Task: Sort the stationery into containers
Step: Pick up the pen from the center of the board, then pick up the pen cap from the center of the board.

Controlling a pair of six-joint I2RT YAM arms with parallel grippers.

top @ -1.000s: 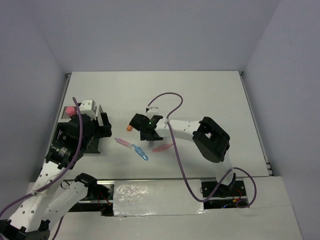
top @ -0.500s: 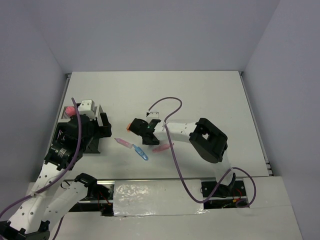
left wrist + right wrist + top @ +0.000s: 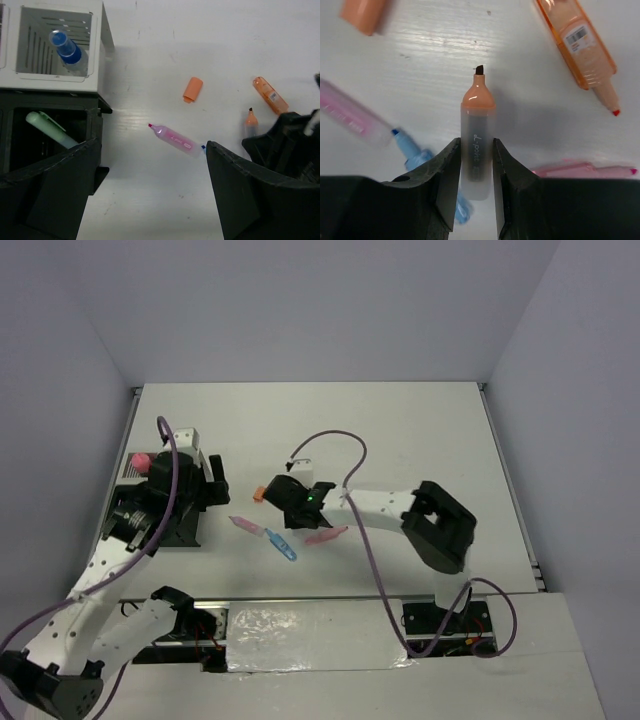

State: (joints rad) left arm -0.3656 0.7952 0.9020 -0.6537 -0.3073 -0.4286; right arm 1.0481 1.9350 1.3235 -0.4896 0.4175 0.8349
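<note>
My left gripper needs to move away from the containers next and over the short orange cap (image 3: 193, 90), then down around it, because the highlighter in my right gripper is uncapped.
My right gripper (image 3: 476, 150) is shut on an uncapped, orange-tipped highlighter (image 3: 478, 102) that is held just above the white table, its jaws pressed against both sides of the frosted barrel. In the top view this gripper (image 3: 285, 496) sits mid-table. Loose stationery lies around it: an orange cap (image 3: 364, 15), a second orange highlighter (image 3: 577, 42), a pink highlighter (image 3: 176, 141), a blue one (image 3: 282, 545) and a pink pen (image 3: 325, 536). My left gripper (image 3: 152, 150) hangs open and holds nothing, beside the containers. Their white compartment (image 3: 100, 60) holds a blue-capped bottle (image 3: 67, 47). A black one (image 3: 92, 125) holds a green pen (image 3: 50, 130).
A pink-capped item (image 3: 141, 458) shows at the organizer's far-left corner, mostly behind my left arm. The right arm's purple cable (image 3: 335, 440) loops over the table behind the gripper. Grey walls enclose the table on three sides.
The right jaws have closed onto the orange-tipped highlighter, and that arm has shifted a little. The left arm has swung slightly toward the far side; its jaws stay wide.
</note>
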